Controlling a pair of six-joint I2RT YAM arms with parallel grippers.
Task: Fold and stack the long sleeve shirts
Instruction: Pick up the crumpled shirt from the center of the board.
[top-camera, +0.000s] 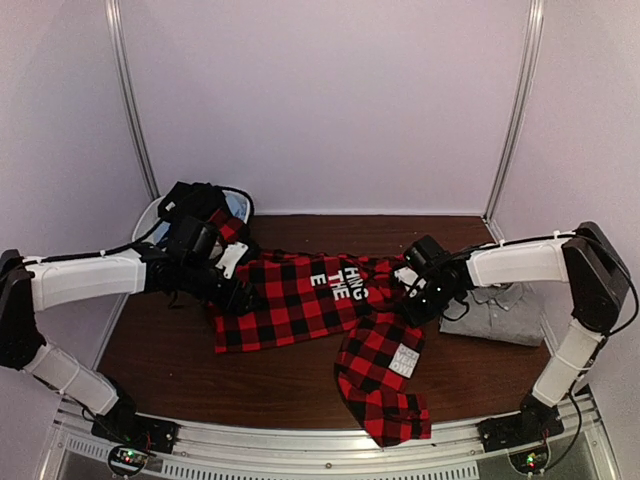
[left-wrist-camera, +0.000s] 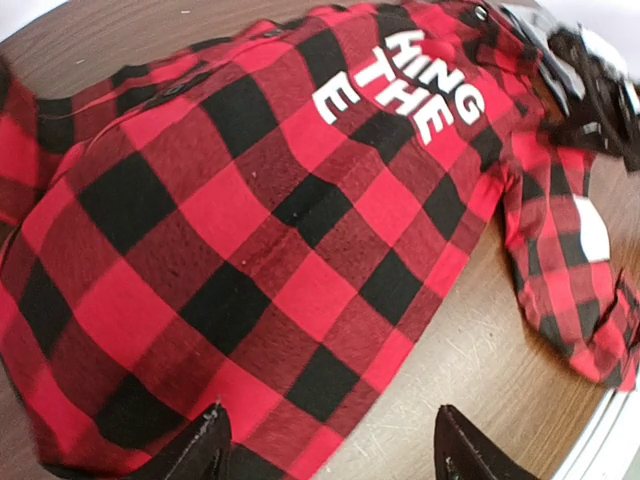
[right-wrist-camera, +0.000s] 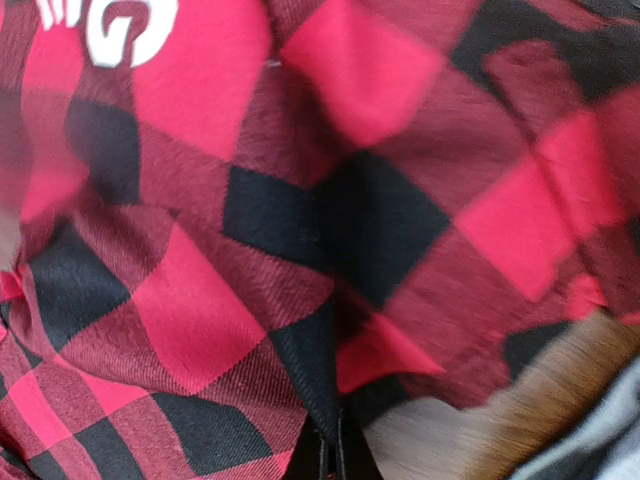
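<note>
The left gripper will next pull back and go down onto the flannel shirt's near corner, because that corner is below it and closer to the robot's base.
The red-and-black check flannel shirt lies spread across the brown table, white lettering up, one sleeve trailing toward the front edge. It fills the left wrist view and the right wrist view. My left gripper is open, low over the shirt's left edge, its fingertips wide apart. My right gripper is shut on a pinched fold of the flannel at the shirt's right side. The plain grey shirt lies folded at the right, partly under my right arm.
A white plastic tub with more cloth stands at the back left, behind my left arm. White walls with metal posts enclose the table. A metal rail runs along the front edge.
</note>
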